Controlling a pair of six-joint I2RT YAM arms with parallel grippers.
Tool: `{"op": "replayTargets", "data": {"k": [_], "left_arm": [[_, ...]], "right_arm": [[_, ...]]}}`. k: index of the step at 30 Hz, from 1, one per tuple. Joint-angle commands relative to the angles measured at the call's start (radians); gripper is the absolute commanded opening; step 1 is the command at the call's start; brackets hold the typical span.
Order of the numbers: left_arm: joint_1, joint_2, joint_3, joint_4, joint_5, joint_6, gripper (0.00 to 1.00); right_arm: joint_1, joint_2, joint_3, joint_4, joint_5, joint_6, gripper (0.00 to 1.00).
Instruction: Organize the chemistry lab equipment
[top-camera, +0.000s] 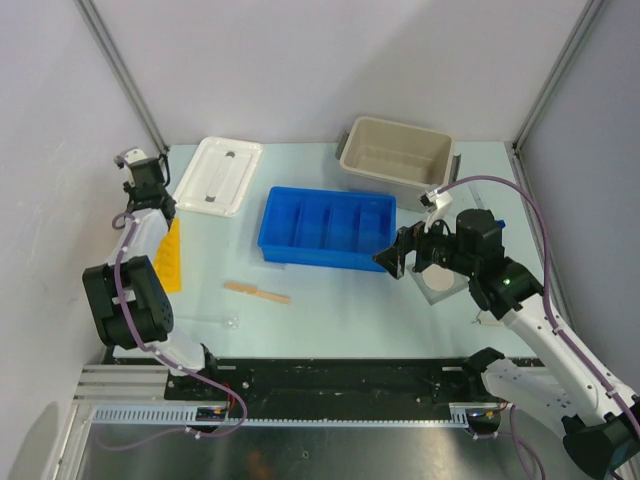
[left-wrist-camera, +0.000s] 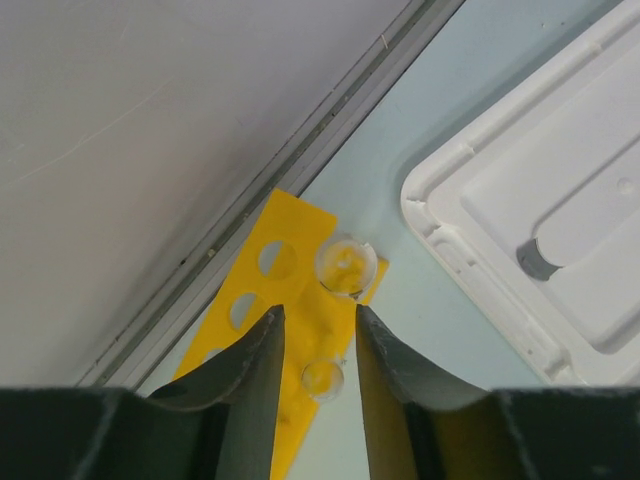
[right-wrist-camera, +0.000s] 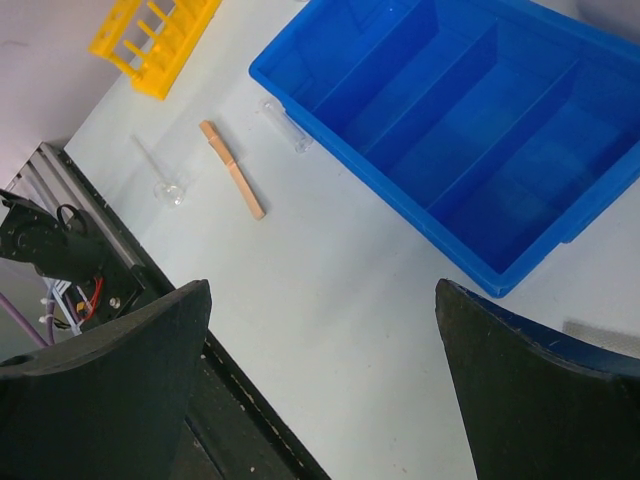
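My empty right gripper swings outward next, to its right in the top view, then goes down to the tabletop beside the beige tub and closes there.
My left gripper (top-camera: 155, 200) hangs over the far end of a yellow tube rack (top-camera: 170, 256). In the left wrist view its jaws (left-wrist-camera: 315, 320) are open a little. A clear glass tube (left-wrist-camera: 323, 378) stands in the rack (left-wrist-camera: 290, 300) between them, untouched, and a second tube (left-wrist-camera: 346, 265) stands just beyond. My right gripper (top-camera: 393, 260) is wide open and empty (right-wrist-camera: 320, 380) above bare table by the blue tray's near right corner. The tan wooden stick (top-camera: 257, 292) (right-wrist-camera: 232, 170), a clear tube (right-wrist-camera: 283, 127) against the tray and a small glass piece (right-wrist-camera: 170, 190) lie on the table. The grey mesh with white disc (top-camera: 440, 283) lies under my right arm.
The blue divided tray (top-camera: 325, 228) (right-wrist-camera: 420, 190) sits mid-table. The white lid (top-camera: 220, 175) (left-wrist-camera: 560, 200) lies at back left, close to the rack. The beige tub (top-camera: 398, 150) stands at back right. The left wall rail (left-wrist-camera: 300, 150) runs along the rack.
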Motion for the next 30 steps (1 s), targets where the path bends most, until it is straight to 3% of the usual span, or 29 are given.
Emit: {"op": "replayTargets", "data": {"k": [1, 8, 14, 18, 25, 30], "left_arm": [[0.008, -0.003, -0.009, 0.015, -0.016, -0.018, 0.42], [0.007, -0.046, -0.008, 0.014, -0.010, -0.017, 0.47], [0.008, -0.163, -0.007, -0.004, 0.047, -0.048, 0.70], [0.008, -0.269, 0.000, -0.040, 0.125, -0.092, 0.96], [-0.009, -0.422, 0.000, -0.109, 0.484, -0.208, 0.99], [-0.167, -0.435, -0.002, -0.175, 0.600, -0.193, 1.00]], "right_arm": [[-0.010, -0.006, -0.006, 0.042, -0.022, -0.001, 0.99], [-0.020, -0.004, -0.011, 0.048, -0.033, 0.002, 0.99], [-0.047, 0.007, -0.012, 0.055, -0.054, 0.006, 0.99], [-0.064, 0.021, -0.012, 0.047, -0.059, 0.012, 0.99], [-0.087, 0.060, -0.007, 0.032, 0.028, 0.067, 0.99], [-0.198, 0.095, 0.018, 0.029, 0.140, 0.236, 0.98]]}}
